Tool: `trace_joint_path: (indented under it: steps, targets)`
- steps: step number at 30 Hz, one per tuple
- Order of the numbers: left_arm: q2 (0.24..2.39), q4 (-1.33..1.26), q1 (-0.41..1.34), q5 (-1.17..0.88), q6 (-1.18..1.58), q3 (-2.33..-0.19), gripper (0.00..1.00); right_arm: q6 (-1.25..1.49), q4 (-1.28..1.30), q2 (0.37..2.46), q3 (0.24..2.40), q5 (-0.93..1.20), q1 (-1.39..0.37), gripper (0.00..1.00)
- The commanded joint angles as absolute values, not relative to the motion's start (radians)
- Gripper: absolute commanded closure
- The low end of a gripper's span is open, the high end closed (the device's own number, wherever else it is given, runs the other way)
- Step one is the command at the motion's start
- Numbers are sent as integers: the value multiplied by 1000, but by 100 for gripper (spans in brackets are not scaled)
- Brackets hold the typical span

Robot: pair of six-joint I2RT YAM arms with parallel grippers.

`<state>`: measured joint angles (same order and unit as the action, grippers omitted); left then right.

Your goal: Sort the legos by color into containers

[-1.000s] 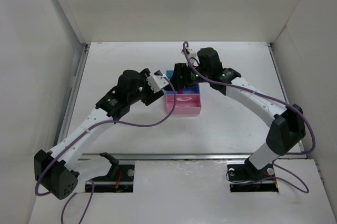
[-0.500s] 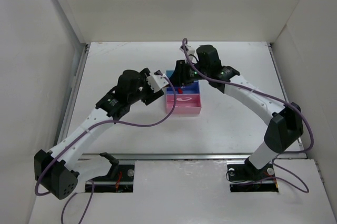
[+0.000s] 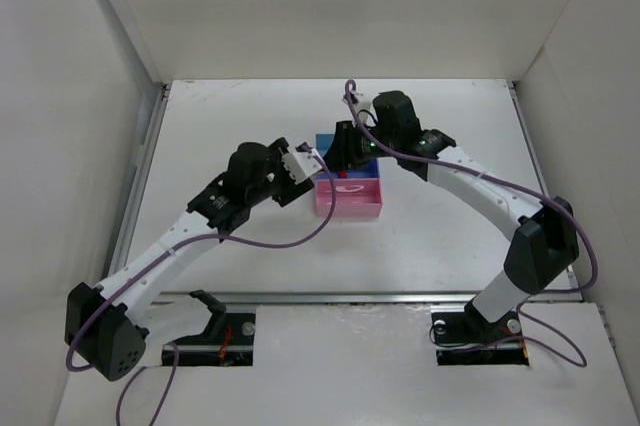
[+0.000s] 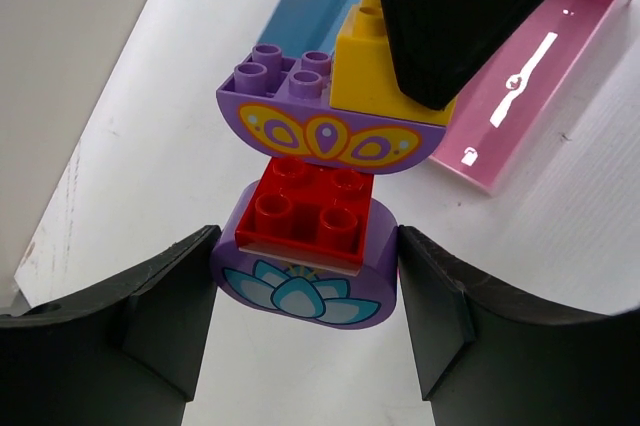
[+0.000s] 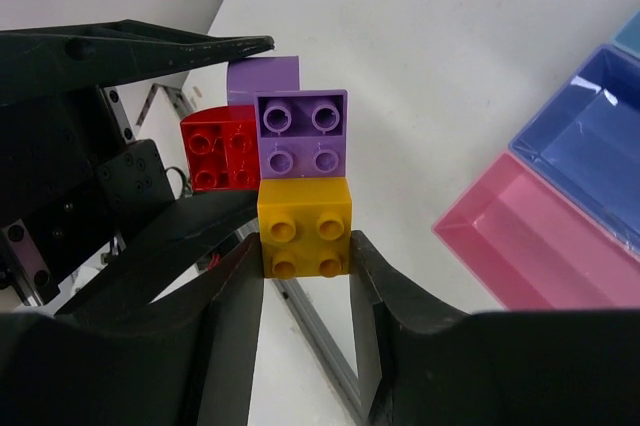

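Note:
I need to move my left gripper back and down onto the table near the pink tray point(image 3: 348, 200) next, because the red brick point(image 4: 308, 208) is still on its purple rounded brick.
My left gripper point(image 4: 306, 268) is shut on a purple rounded brick with a blue flower print point(image 4: 300, 291). A red brick point(image 4: 308, 208) sits on top of it. My right gripper point(image 5: 303, 242) is shut on a yellow brick point(image 5: 305, 231), which is joined to a purple brick point(image 5: 302, 134) with a yellow print point(image 4: 320, 134). The red brick touches that purple brick, and both grippers meet above the table point(image 3: 324, 156) just left of the trays. The pink tray point(image 3: 348, 200), darker blue tray point(image 3: 370, 168) and light blue tray point(image 5: 630, 38) lie in a row.
White walls point(image 3: 90, 96) enclose the white table on three sides. A metal rail point(image 3: 350, 297) runs along the near edge. Purple cables point(image 3: 300, 231) hang from both arms. The right arm point(image 3: 470, 181) reaches over the trays.
My left gripper has moved down a little. The right gripper has closed on its brick. Both are now shut on their bricks.

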<state>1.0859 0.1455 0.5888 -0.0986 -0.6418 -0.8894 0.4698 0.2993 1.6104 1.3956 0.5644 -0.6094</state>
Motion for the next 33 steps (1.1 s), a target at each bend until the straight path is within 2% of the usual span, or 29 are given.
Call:
trace_joint_path:
  steps: [1,15,19,22,28,32,33]
  targets:
    - [1062,167,584,-54,-649,-844,100,459,287,1496,1385,546,-575,100]
    - [1034,187,584,-54,-604,-770,100,430,360,1448,1356,502,-520,100]
    - [1025,222,532,-165,-568,-674,100,430,379,1428,1356,468,-520,100]
    - [1054,256,532,-193,-568,-608,100,420,390,1428,1347,468,-520,100]
    - [1173,310,532,-124,-633,-574,100,420,390,1419,1338,459,-520,100]
    - [1219,310,532,-133,-653,-574,87,420,390,1419,1338,450,-520,100]
    - [1220,310,532,-144,-653,-583,74,420,390,1419,1338,449,-520,100]
